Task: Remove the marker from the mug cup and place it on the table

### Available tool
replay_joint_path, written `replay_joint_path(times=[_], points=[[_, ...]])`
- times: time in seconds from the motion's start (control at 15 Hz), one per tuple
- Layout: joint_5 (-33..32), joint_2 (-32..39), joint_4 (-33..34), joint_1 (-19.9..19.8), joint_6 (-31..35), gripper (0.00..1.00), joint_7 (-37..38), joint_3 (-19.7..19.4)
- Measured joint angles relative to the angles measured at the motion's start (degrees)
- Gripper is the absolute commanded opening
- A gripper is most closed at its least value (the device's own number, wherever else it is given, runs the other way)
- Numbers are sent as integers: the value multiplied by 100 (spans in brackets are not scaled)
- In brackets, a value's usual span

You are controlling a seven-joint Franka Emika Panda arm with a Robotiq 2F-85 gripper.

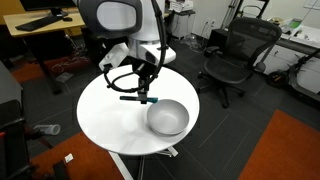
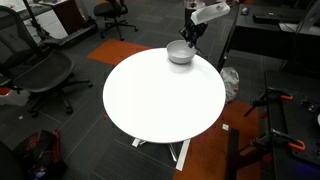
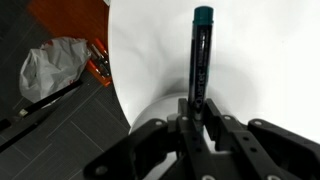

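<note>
The gripper carries the marker away from the bowl next and lowers it onto an empty part of the bare white table to release it.
My gripper [image 3: 198, 118] is shut on the marker [image 3: 202, 55], a dark pen with a teal end that sticks out ahead of the fingers over the white table [image 3: 265, 50]. In an exterior view the gripper [image 1: 146, 88] holds the marker [image 1: 138, 98] level, just left of the silvery bowl and a little above the round table [image 1: 105, 125]. In an exterior view the gripper [image 2: 190, 36] hangs by the bowl at the far edge of the table [image 2: 160, 100]. The marker is outside the bowl.
A crumpled grey plastic bag [image 3: 52, 66] and an orange-handled tool [image 3: 98, 62] lie on the floor beside the table edge. Office chairs [image 1: 232, 55] stand around, and a wooden desk [image 1: 40, 25] is behind the arm.
</note>
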Motion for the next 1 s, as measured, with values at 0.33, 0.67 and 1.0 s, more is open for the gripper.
replay_joint_path(times=[0.33, 0.67, 1.0], points=[[-17, -226, -628, 213, 113, 5, -10, 309], [-18, -236, -1093, 368, 669, 5, -25, 573], [-18, -159, -1414, 534, 1302, 5, -23, 600]])
